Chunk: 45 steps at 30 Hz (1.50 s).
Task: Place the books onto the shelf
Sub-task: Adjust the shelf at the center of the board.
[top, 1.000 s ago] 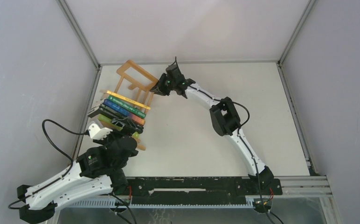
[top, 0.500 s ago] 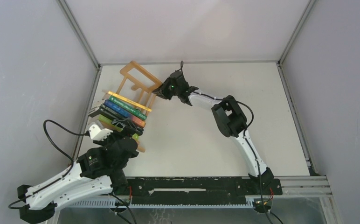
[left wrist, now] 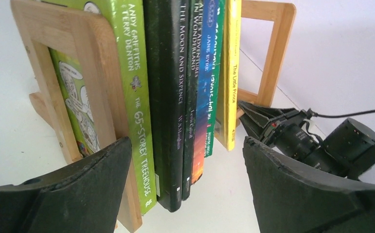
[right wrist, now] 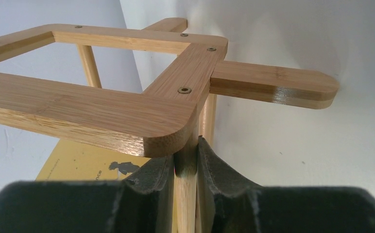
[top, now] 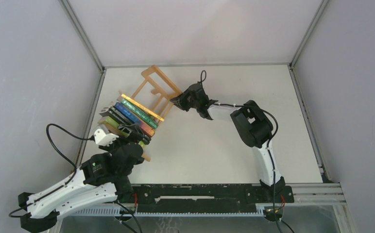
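Observation:
My right gripper pulls the thin slat (right wrist: pixel 186 194) to the right in the top view and slightly back next, since the shelf (top: pixel 157 83) sits near the wall.
The shelf (top: pixel 157 83), a light-wood rack, lies slanted at the table's left side. Several books (top: pixel 133 116) stand in it in a row. In the left wrist view the spines (left wrist: pixel 176 97) run lime-green, black, black, blue, green, yellow, next to the near end frame (left wrist: pixel 100 73). My left gripper (left wrist: pixel 184 145) is open at that end, its fingers apart from the books. My right gripper (top: pixel 178 101) is shut on a thin slat (right wrist: pixel 186 194) of the shelf, just under the far end frame (right wrist: pixel 103 107). The yellow book (right wrist: pixel 78 167) shows behind it.
The left enclosure wall (top: pixel 40 87) stands close beside the shelf, and the back wall (top: pixel 195 29) is behind it. A black rail (top: pixel 200 191) runs along the near edge. The left arm's cable (top: pixel 59 145) loops by the left wall.
My right gripper has drawn the far end of the shelf to the right, and the shelf with its books has swung that way. The left arm has stayed put.

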Motion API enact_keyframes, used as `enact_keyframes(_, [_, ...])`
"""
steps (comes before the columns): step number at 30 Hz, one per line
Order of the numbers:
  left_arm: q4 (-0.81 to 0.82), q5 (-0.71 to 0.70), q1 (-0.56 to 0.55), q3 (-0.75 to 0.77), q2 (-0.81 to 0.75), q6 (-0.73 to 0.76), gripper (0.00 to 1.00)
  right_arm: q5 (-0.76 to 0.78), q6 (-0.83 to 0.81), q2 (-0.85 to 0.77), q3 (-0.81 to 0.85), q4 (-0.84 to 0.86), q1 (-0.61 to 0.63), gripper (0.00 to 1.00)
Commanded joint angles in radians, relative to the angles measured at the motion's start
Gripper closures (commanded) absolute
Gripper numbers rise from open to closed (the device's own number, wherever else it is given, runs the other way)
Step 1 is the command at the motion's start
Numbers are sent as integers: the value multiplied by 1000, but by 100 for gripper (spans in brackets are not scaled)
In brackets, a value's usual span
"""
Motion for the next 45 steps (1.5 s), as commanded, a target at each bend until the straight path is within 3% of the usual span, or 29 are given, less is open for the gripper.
enact_keyframes(1, [-15, 15, 9, -38, -13, -7, 11, 189, 59, -116, -126, 76, -81, 100])
enact_keyframes(19, [192, 122, 53, -122, 0, 156, 8, 420, 206, -367, -574, 203, -154, 100])
enact_keyframes(34, [527, 343, 241, -142, 162, 368, 8, 538, 287, -593, -846, 190, -233, 100])
enact_keyframes(45, [684, 493, 390, -101, 300, 448, 7, 617, 425, -689, -976, 151, -216, 100])
